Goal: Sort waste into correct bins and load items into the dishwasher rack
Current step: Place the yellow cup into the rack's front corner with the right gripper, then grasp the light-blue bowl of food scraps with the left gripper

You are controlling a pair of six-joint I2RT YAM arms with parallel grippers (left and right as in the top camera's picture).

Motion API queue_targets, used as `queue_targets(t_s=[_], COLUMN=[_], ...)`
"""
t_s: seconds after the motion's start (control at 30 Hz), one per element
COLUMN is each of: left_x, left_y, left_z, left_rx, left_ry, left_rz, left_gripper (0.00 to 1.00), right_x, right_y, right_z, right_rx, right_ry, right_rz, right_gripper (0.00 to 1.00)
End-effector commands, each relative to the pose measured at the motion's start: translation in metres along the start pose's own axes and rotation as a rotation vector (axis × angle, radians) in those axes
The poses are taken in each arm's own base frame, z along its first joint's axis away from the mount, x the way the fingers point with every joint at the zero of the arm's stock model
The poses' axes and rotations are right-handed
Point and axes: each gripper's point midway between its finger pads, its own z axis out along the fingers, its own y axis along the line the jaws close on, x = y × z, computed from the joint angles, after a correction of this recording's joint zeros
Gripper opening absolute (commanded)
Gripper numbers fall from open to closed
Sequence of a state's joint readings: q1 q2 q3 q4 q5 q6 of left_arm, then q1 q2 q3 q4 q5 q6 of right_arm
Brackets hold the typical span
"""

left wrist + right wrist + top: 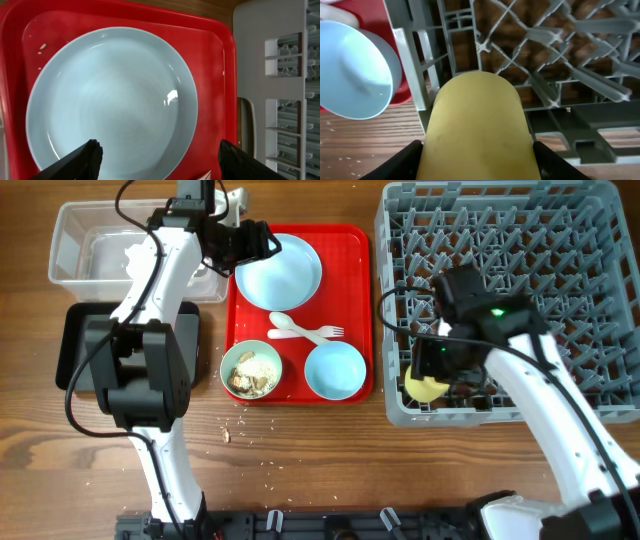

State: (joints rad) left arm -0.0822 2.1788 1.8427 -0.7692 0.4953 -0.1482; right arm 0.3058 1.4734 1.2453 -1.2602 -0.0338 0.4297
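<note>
Food scraps still lie inside the bowl. I should bring my open left gripper back from the plate [282, 270] and down onto the bowl's rim nearest the fork [303, 331].
My left gripper [262, 242] is open and empty over the left edge of the light blue plate [282, 270]; the plate [112, 102] fills the left wrist view, between the fingers [160, 157]. My right gripper [432, 376] is shut on the yellow cup [424, 388] at the front left corner of the grey dishwasher rack [560, 240]; the cup [477, 125] fills the right wrist view. A bowl with food scraps [251, 369], an empty blue bowl [334, 370] and the white spoon and fork [303, 331] lie on the red tray. The clear tub [75, 245] and black tray [75, 345] are at left.
The red serving tray [355, 290] sits between the bins and the rack. Crumbs [228, 434] lie on the wood in front of it. White material sits in the clear tub [115, 250].
</note>
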Motion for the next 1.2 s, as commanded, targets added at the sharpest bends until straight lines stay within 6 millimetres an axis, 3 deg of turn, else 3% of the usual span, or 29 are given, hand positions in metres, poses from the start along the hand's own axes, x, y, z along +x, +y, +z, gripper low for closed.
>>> queue_targets(t_s=[0.0, 0.17, 0.23, 0.33, 0.4, 0.47, 0.53, 0.6, 0.7, 0.8, 0.87, 1.03, 1.17], left_x=[-0.005, -0.003, -0.004, -0.003, 0.003, 0.021, 0.049, 0.083, 0.128, 0.160, 0.177, 0.208, 0.218], left_y=[-0.006, -0.006, -0.008, -0.019, -0.031, -0.043, -0.052, -0.043, -0.024, -0.032, -0.025, 0.000, 0.009], left_z=[-0.014, -0.014, -0.018, -0.039, -0.058, -0.071, -0.070, -0.065, -0.073, -0.071, -0.061, -0.019, -0.003], left_rx=[-0.012, -0.013, -0.012, -0.011, -0.010, -0.013, -0.032, -0.173, -0.431, -0.472, -0.535, -0.538, -0.524], left_ry=[-0.028, -0.023, -0.027, -0.037, -0.033, 0.018, 0.114, 0.229, 0.356, 0.459, 0.479, 0.477, 0.464], left_rz=[0.019, 0.017, 0.019, 0.032, 0.037, 0.045, 0.032, 0.012, -0.055, -0.024, -0.052, -0.096, -0.094], left_gripper=[0.76, 0.78, 0.77, 0.76, 0.75, 0.70, 0.67, 0.63, 0.61, 0.57, 0.58, 0.59, 0.54], right_x=[-0.003, -0.008, -0.017, -0.047, -0.074, -0.100, -0.121, -0.132, -0.138, -0.142, -0.143, -0.143, -0.143], right_y=[-0.004, -0.002, 0.003, 0.015, 0.025, 0.033, 0.036, 0.034, 0.034, 0.036, 0.036, 0.036, 0.036], right_z=[0.017, 0.031, 0.027, 0.003, -0.025, -0.053, -0.067, -0.071, -0.073, -0.075, -0.076, -0.076, -0.076], right_rx=[0.064, 0.070, 0.047, -0.004, -0.047, -0.085, -0.112, -0.123, -0.121, -0.124, -0.124, -0.124, -0.125], right_ry=[0.043, 0.070, 0.025, -0.087, -0.192, -0.305, -0.390, -0.431, -0.455, -0.475, -0.478, -0.480, -0.480], right_rz=[0.012, 0.011, 0.011, 0.004, -0.025, -0.051, -0.059, -0.047, -0.072, -0.090, -0.092, -0.096, -0.095], right_gripper=[0.37, 0.80, 0.88, 0.97, 0.99, 0.99, 0.99, 1.00, 0.99, 1.00, 1.00, 1.00, 1.00])
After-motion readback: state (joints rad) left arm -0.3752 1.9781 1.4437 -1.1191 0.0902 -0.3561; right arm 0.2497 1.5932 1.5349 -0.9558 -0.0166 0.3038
